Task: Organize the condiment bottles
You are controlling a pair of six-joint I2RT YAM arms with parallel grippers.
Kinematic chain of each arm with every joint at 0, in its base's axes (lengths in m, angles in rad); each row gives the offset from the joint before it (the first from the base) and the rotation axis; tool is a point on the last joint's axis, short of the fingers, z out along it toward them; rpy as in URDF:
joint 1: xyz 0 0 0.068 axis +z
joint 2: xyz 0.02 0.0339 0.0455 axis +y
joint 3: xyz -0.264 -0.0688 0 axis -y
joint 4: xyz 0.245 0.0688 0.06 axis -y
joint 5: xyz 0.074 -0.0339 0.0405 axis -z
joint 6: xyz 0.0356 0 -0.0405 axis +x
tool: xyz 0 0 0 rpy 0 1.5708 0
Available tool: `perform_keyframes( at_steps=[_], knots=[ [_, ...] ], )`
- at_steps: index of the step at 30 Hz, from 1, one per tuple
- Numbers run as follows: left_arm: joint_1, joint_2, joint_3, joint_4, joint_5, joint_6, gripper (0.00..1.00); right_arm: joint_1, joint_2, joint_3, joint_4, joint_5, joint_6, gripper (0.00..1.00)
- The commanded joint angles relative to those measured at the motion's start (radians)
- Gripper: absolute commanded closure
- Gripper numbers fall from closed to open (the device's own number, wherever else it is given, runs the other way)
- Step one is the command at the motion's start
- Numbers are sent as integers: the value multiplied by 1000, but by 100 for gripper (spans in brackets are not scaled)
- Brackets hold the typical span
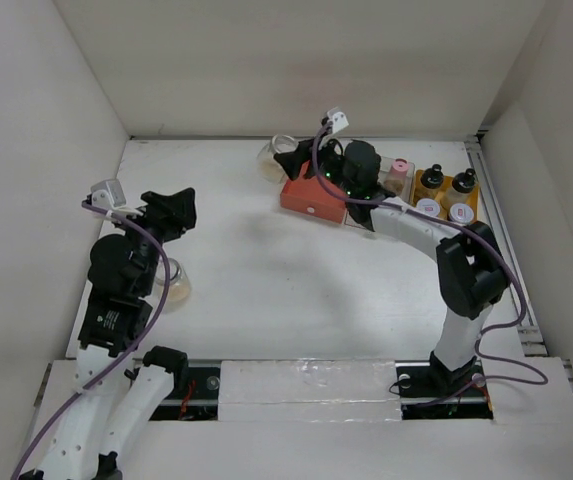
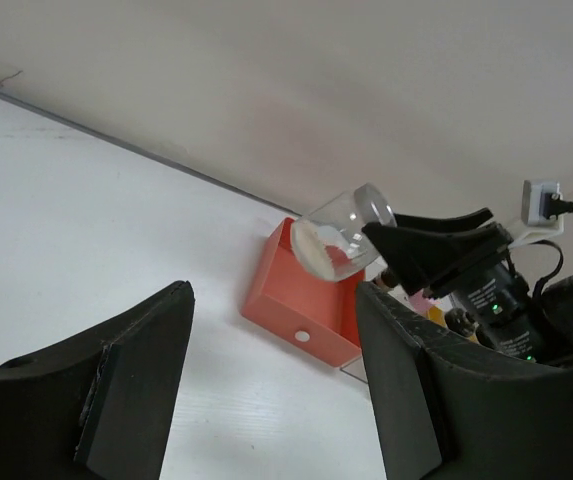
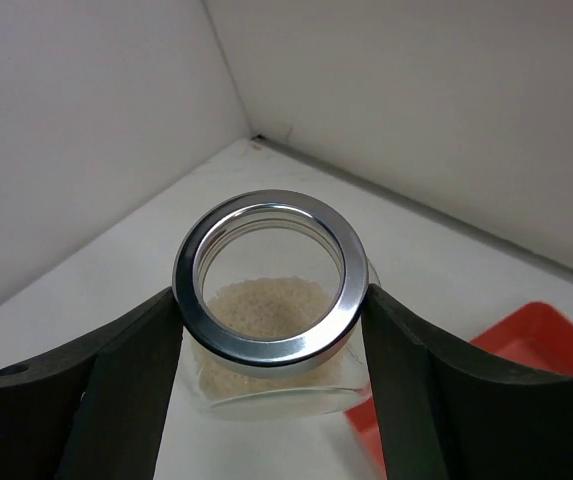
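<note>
My right gripper brings the jar over the opening next, then lowers it inside to release, since the jar hangs past the corner of the red tray (image 1: 311,197).
My right gripper (image 1: 286,160) is shut on a clear jar (image 3: 269,300) with a silver ring lid and beige grains. It holds the jar tilted in the air at the red tray's (image 1: 311,197) far left corner, as the left wrist view shows (image 2: 338,240). A second clear jar (image 1: 173,286) with pale contents stands on the table under my left arm. My left gripper (image 1: 178,207) is open and empty above the table's left side. Black-lidded (image 1: 431,180) and white-lidded (image 1: 428,207) bottles stand in the yellow tray (image 1: 473,198). A pink-lidded jar (image 1: 398,172) stands between the trays.
The red tray is open-topped and also shows in the left wrist view (image 2: 301,312) and the right wrist view (image 3: 541,345). White walls enclose the table on the left, back and right. My right arm stretches across the table's right half.
</note>
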Motion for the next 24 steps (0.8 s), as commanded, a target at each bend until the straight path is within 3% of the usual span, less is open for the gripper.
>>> perform_keyframes(
  at_steps=[1, 13, 24],
  knots=[
    [5, 9, -7, 47, 23, 11, 39, -52, -21, 77, 72, -3, -9, 52],
    [5, 71, -7, 47, 23, 11, 36, -151, 222, 224, -62, 169, -109, 52],
    [5, 126, 2, 38, 23, 20, 35, -160, 354, 329, -131, 214, -172, 49]
  ],
)
